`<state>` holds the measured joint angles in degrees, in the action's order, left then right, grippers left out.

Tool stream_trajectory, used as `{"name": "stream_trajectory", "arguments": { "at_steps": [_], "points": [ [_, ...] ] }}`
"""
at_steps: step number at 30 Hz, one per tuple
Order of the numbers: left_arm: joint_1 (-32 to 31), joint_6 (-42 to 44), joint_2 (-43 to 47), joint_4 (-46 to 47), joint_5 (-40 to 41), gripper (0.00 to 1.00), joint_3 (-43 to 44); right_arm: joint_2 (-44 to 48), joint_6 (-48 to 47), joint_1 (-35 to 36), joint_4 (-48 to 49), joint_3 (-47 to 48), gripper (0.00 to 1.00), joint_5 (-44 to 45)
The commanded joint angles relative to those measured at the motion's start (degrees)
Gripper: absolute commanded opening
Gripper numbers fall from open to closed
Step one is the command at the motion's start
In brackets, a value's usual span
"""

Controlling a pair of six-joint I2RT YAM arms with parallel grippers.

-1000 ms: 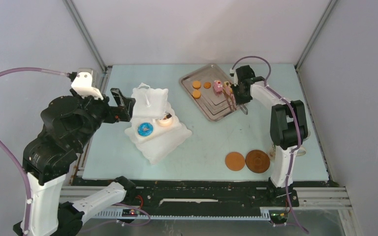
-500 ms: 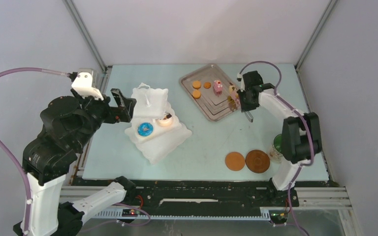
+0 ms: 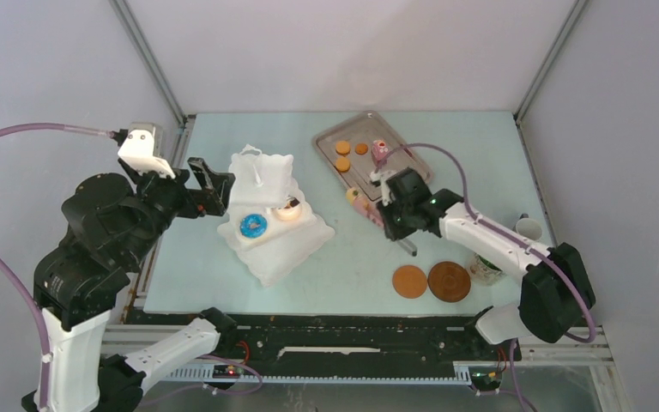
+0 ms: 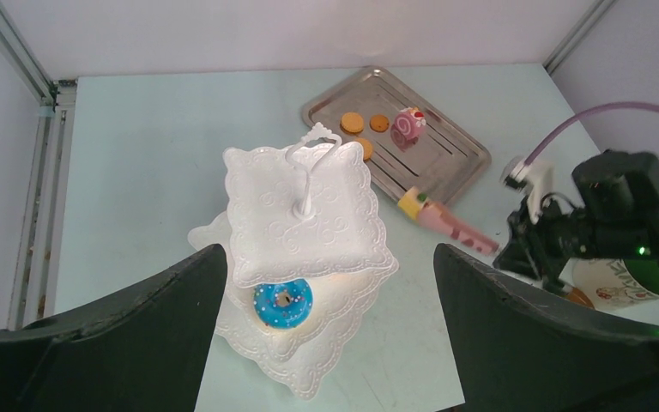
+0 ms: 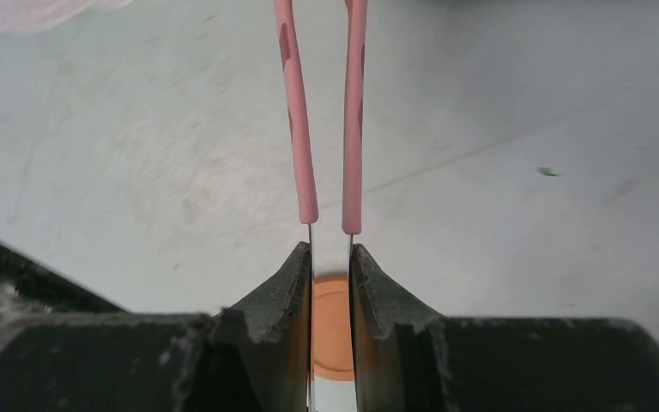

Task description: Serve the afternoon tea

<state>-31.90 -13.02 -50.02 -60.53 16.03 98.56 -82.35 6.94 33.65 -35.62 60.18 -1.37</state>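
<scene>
Next, my right gripper needs to carry the tongs' tips over the bare corner of the stand's bottom shelf and release, as that corner lies to the gripper's left in the top view.
My right gripper (image 3: pixel 388 209) (image 5: pixel 330 251) is shut on the metal handles of the pink tongs (image 5: pixel 296 112) (image 4: pixel 450 227). The tongs' tips pinch a yellow-and-pink cake slice (image 3: pixel 355 196) (image 4: pixel 412 204) just off the tray's near corner, right of the white three-tier stand (image 3: pixel 266 245) (image 4: pixel 309 202). On the stand lie a blue doughnut (image 3: pixel 253 226) (image 4: pixel 283 302) and a brown-topped pastry (image 3: pixel 288 209). My left gripper (image 3: pixel 213 184) (image 4: pixel 326 257) hangs open beside and above the stand, holding nothing.
The silver tray (image 3: pixel 395 184) holds orange biscuits (image 3: pixel 342 148) and a pink roll slice (image 3: pixel 380 151). Two brown coasters (image 3: pixel 409 281) (image 3: pixel 449 281) lie near the front. A green-lined mug (image 3: pixel 486 262) is half hidden behind the right arm. A small white cup (image 3: pixel 528 227) stands further right.
The right arm has swung from the tray's right side down and left, carrying the tongs and cake slice off the tray toward the stand. The left arm barely moved.
</scene>
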Motion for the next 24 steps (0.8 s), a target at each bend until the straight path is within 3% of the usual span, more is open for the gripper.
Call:
{"name": "stream_trajectory", "arguments": {
  "at_steps": [1,8,18,24],
  "points": [
    [-0.5,0.0,0.4,1.9,-1.1,0.98,-0.3,1.5,1.5,7.5,5.3,-1.6,0.12,-2.2],
    [-1.2,-0.3,0.3,1.5,-0.9,0.98,0.4,-3.4,2.9,16.0,11.4,-0.4,0.12,-3.4],
    [-1.2,-0.5,0.2,1.5,-1.2,0.98,0.8,-10.6,1.1,19.6,13.1,4.2,0.12,-1.9],
    [-1.2,-0.6,0.4,1.3,-0.8,0.98,0.7,-14.0,0.1,19.9,12.7,7.5,0.18,-2.3]
  ]
}}
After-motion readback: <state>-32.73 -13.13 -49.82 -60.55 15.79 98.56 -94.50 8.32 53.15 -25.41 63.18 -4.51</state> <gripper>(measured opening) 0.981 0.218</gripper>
